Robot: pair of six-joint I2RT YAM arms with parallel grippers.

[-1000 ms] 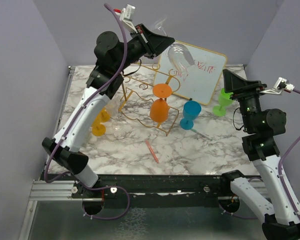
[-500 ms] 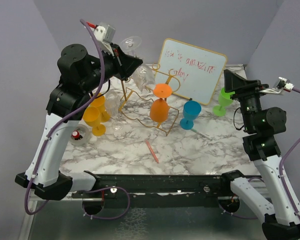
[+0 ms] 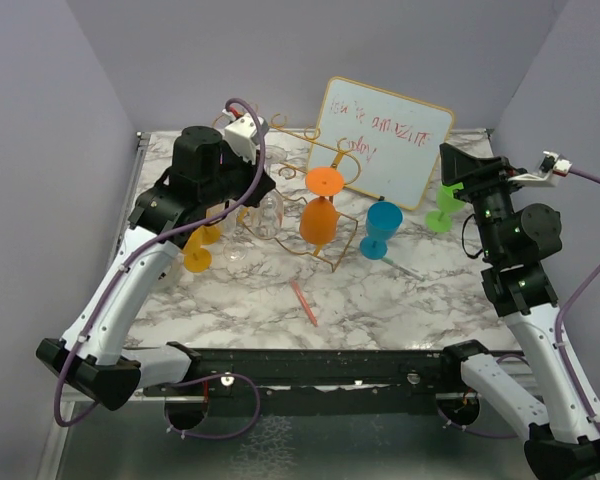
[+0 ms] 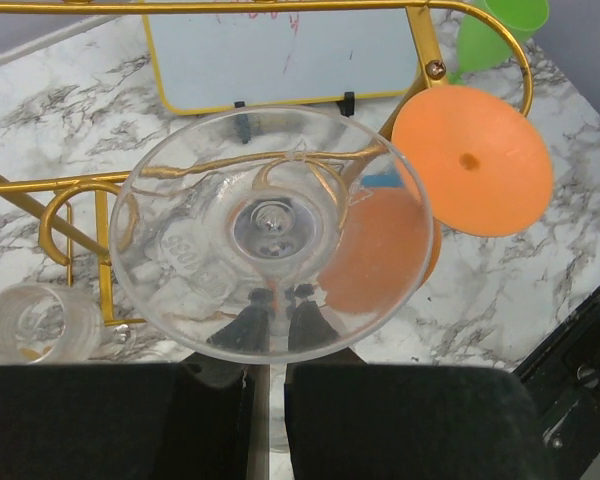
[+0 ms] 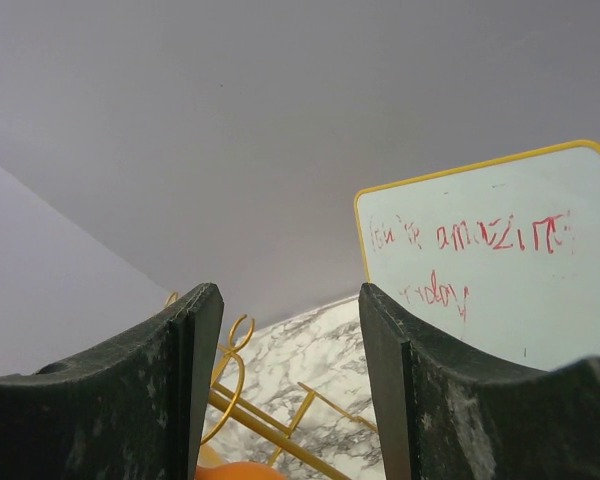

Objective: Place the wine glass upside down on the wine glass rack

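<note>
My left gripper holds the wine glass's stem. It will next slide to its right in the top view, toward the gold hook, and let go of the stem there, because that hook is empty.
My left gripper is shut on the stem of a clear wine glass and holds it upside down at the left part of the gold wire rack. In the left wrist view the glass's round foot faces the camera, the fingers show through it, and the gold rail runs behind it. An orange glass hangs upside down on the rack just to the right. My right gripper is open and empty, raised at the right.
A framed whiteboard stands behind the rack. A blue glass and a green glass stand to the right. Yellow-orange glasses and a clear cup stand left of the rack. A pink stick lies in front.
My left arm has swung down from high behind the rack to the rack's left side, bringing the clear glass low beside the orange one. The right arm has barely moved.
</note>
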